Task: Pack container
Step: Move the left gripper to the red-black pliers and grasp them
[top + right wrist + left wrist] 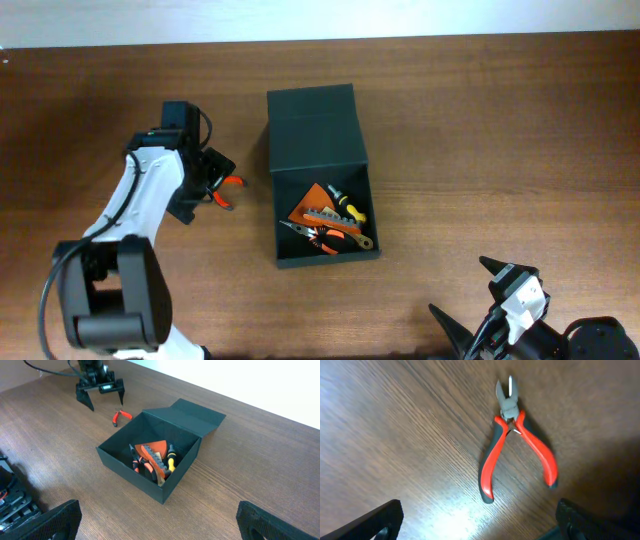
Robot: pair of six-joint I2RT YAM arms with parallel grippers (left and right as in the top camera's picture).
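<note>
Next, the left gripper moves down around the end of the pliers' near handle (225, 205) (486, 486) below it, since the spread handles leave room for a finger.
The dark green container (330, 260) stands open at mid-table, its flap lid (313, 128) folded back flat. Inside it lie an orange piece (310, 203), a yellow-and-black screwdriver (348, 205) and other small tools. Red-handled pliers (229, 189) lie on the wood left of the container, handles spread; they also show in the left wrist view (517, 445). My left gripper (205, 188) hovers open just above the pliers (121, 416), not touching them. My right gripper (465, 290) is open near the front edge, right of the container (131, 469), with nothing in it.
The table is bare brown wood (480, 130). The left arm's white link and black base (110, 300) stand at the front left. The right arm's base (590, 340) sits in the front right corner.
</note>
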